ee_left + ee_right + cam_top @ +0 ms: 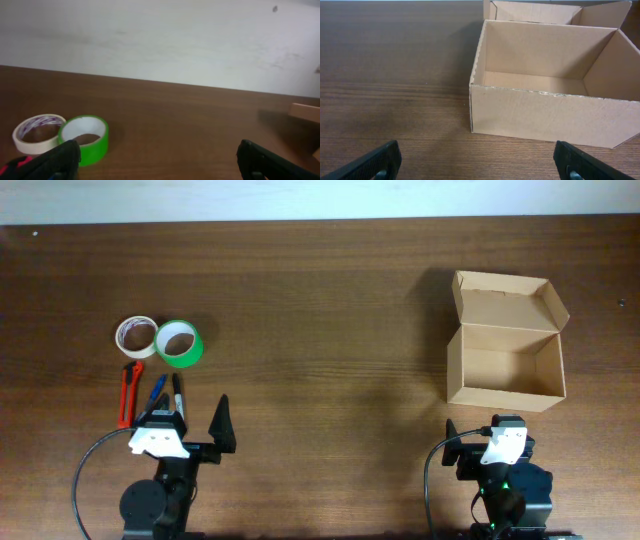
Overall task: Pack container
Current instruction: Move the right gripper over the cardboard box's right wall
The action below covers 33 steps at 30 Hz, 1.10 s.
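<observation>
The robot's right gripper has to go up and outward, then tilt down and lower astride the free top edge of the container's side that faces the tape rolls.
The tan cardboard container (507,362) stands open at the right of the table, its flap lid folded back, and is empty inside (540,82). My right gripper (477,167) is open and empty just in front of it. A green tape roll (179,343) and a white tape roll (136,336) lie at the left; both show in the left wrist view, green (84,137) and white (36,132). My left gripper (160,165) is open and empty, near them.
A red utility knife (128,392), a blue pen (155,392) and a black pen (178,394) lie side by side below the tape rolls, close to my left gripper (195,425). A pale wall edges the table's far side.
</observation>
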Tool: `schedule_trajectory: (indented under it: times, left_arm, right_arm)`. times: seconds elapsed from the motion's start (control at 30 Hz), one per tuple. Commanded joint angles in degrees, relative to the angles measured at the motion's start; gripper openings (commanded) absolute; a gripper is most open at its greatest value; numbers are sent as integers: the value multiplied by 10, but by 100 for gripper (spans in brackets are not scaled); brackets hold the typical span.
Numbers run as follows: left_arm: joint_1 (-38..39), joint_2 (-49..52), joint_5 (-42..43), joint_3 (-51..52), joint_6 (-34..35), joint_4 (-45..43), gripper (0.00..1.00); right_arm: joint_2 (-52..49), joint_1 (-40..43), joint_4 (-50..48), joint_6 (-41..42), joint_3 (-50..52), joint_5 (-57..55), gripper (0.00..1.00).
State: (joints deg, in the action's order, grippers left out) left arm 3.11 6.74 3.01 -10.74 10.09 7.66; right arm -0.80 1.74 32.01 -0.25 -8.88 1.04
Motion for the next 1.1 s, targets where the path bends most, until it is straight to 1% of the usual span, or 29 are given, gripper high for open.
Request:
schedule_trajectory:
  times: [0.0, 0.1, 0.17, 0.27, 0.4, 0.47, 0.57, 0.63, 0.7, 0.73, 0.8, 0.93, 1.07]
  left_arm:
    - [1, 9, -6, -14, -3, -16, 100]
    - [1, 9, -5, -14, -3, -27, 100]
    - [1, 9, -9, -14, -3, -46, 100]
    - [1, 9, -44, -14, -12, -46, 100]
    - [1, 22, -45, -15, -48, -38, 100]
    - [1, 41, -45, -25, -57, -38, 100]
    - [0, 94, -46, -63, -102, -37, 100]
    - [-5, 137, -66, -96, -128, -24, 100]
    - [-24, 207, -81, -151, -151, 0, 100]
    - [-41, 254, -82, -189, -165, 16, 100]
    - [-70, 317, -82, -240, -176, 38, 100]
    - [-141, 433, -77, -337, -177, 70, 100]
    - [-211, 543, -30, -438, -178, 108, 100]
  right_arm:
    - [6, 2, -1, -2, 4, -9, 99]
    - [6, 2, -2, 0, 3, 2, 99]
    - [6, 2, -6, 37, 3, 9, 99]
    - [6, 2, -8, 92, -3, 9, 99]
    - [-5, 2, -7, 98, -29, 6, 99]
    - [-31, 2, -7, 98, -56, -3, 99]
    - [-124, 3, 2, 97, -123, -28, 99]
    - [-192, 3, 16, 90, -169, -40, 99]
    - [-297, 3, 46, 70, -245, -46, 99]
    - [-362, 3, 69, 65, -299, -46, 99]
    - [-456, 9, 107, 65, -386, -43, 99]
    - [-603, 43, 205, 65, -561, -10, 99]
    - [-720, 92, 294, 65, -713, 13, 99]
